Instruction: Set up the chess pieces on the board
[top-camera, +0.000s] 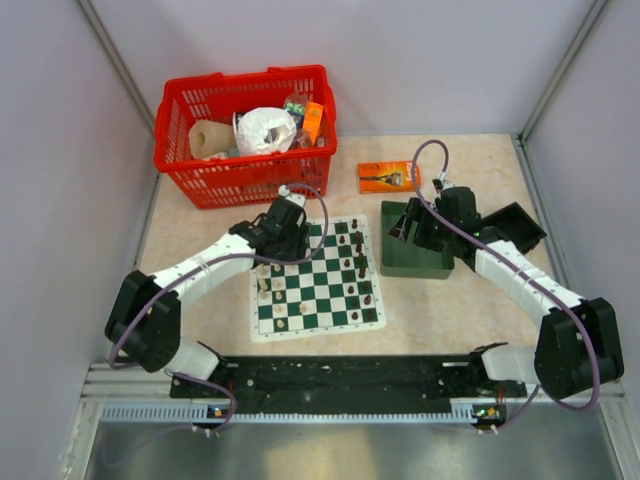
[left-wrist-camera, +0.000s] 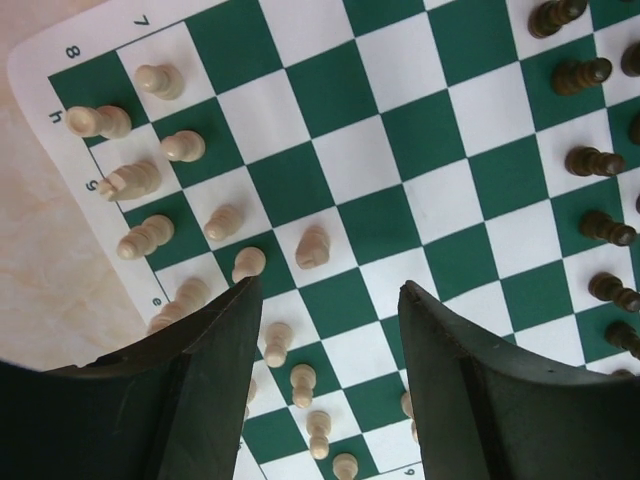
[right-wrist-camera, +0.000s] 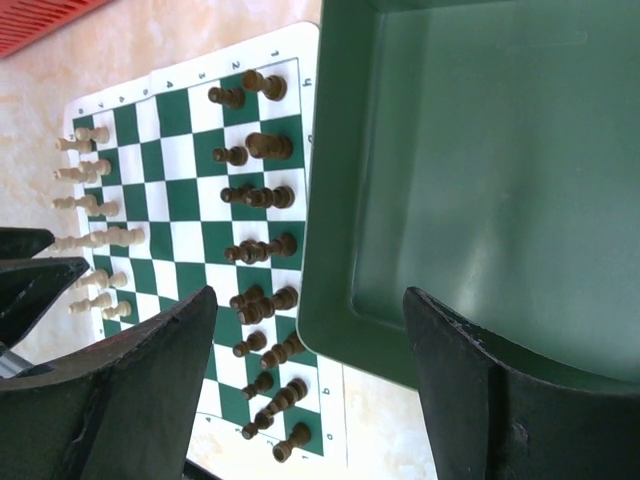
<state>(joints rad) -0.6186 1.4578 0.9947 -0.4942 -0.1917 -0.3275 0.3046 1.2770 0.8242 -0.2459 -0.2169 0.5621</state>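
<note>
My left gripper should next lower open fingers to the cream piece below and close around its head (left-wrist-camera: 311, 256), as it stands out of line, a square beyond the pawns.
The green and white board (top-camera: 318, 282) lies mid-table. Cream chess pieces (left-wrist-camera: 150, 180) stand in two rows along its left side, and one cream knight (left-wrist-camera: 313, 246) stands a square further in. Dark chess pieces (right-wrist-camera: 255, 195) stand in two rows along its right side. My left gripper (left-wrist-camera: 330, 320) is open and empty above the cream side. My right gripper (right-wrist-camera: 310, 345) is open and empty above the near left corner of the dark green tray (right-wrist-camera: 480, 180).
A red basket (top-camera: 245, 130) full of items stands at the back left. An orange box (top-camera: 388, 177) lies behind the dark green tray (top-camera: 417, 250). A black container (top-camera: 515, 228) sits by the right arm.
</note>
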